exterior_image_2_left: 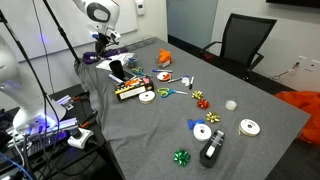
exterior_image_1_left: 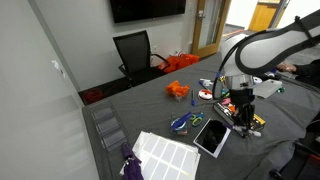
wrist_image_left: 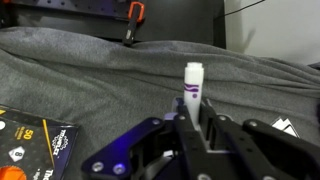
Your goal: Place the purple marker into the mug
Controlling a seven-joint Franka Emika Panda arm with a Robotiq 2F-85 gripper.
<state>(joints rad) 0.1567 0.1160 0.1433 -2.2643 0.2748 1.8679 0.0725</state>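
Note:
The robot's gripper needs to take the purple marker across toward the black mug next, and over its opening, beside the marker box.
My gripper is shut on the purple marker, a white stick with purple bands and a pale end that points away from the jaws. In both exterior views the gripper hangs over the end of the grey table near a dark mug-like object. That object stands beside a colourful marker box. The mug does not show in the wrist view. I can make out the marker in exterior view 1.
A black tablet, blue scissors, orange items and a white sheet lie on the grey cloth. Tape rolls and ribbon bows are scattered about. A dark box lies low and left in the wrist view.

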